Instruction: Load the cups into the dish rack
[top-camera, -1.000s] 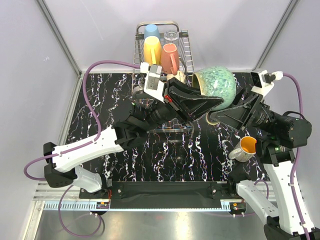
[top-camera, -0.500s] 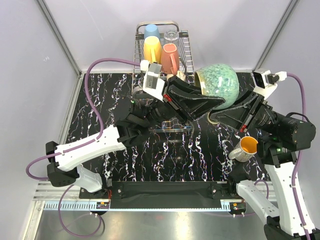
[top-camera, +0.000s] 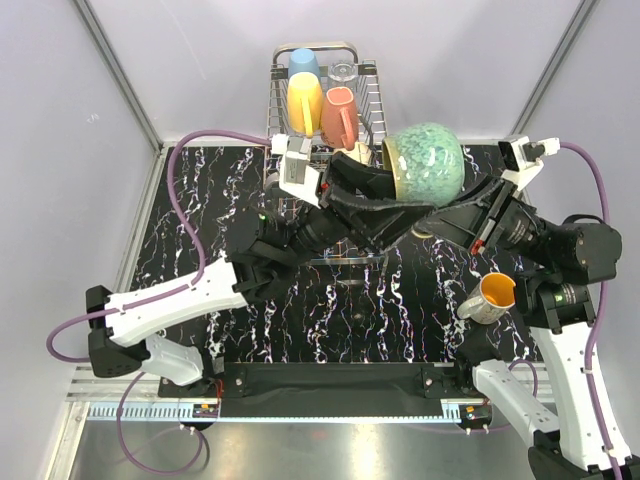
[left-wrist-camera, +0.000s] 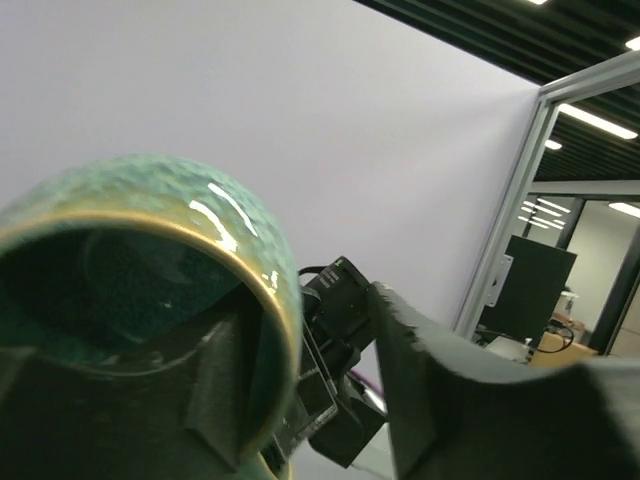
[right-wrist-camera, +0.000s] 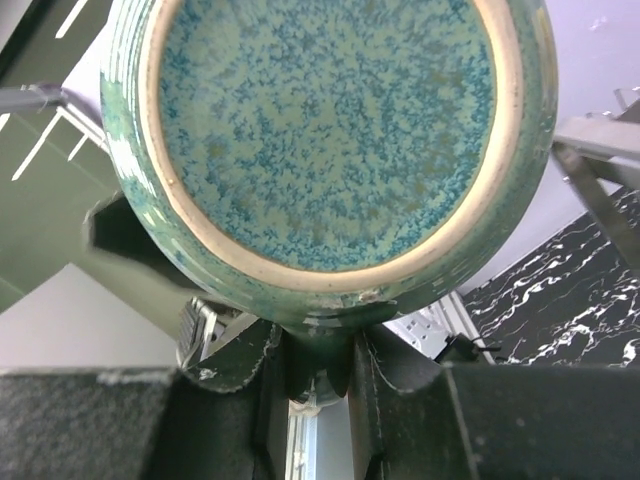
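Note:
Next I will move my right gripper down to the left in the top view, tip the mug with its opening down onto the rack's lower level and release, as cups fill the rack's top.
The teal-green mug (top-camera: 428, 160) hangs in the air just right of the dish rack (top-camera: 375, 95), lying on its side. My right gripper (top-camera: 452, 205) is shut on its handle; the right wrist view shows the speckled base (right-wrist-camera: 330, 120) above the gripper (right-wrist-camera: 315, 345). My left gripper (top-camera: 398, 195) is open at the mug's mouth. One finger (left-wrist-camera: 225, 380) is inside the mug (left-wrist-camera: 150, 200); the other finger (left-wrist-camera: 450, 400) stands apart from the rim. The rack's top holds a light blue tumbler (top-camera: 303, 62), a clear glass (top-camera: 343, 72), a yellow-orange cup (top-camera: 305, 100) and a salmon-pink cup (top-camera: 338, 115).
A cream mug with an orange inside (top-camera: 490, 298) sits on the black marbled table (top-camera: 340, 310) beside the right arm. The rack stands at the table's far edge against the white back wall. Purple cables loop off both arms.
The teal-green mug has moved a little left and toward the rack, carried between both arms. The left arm has swung with it.

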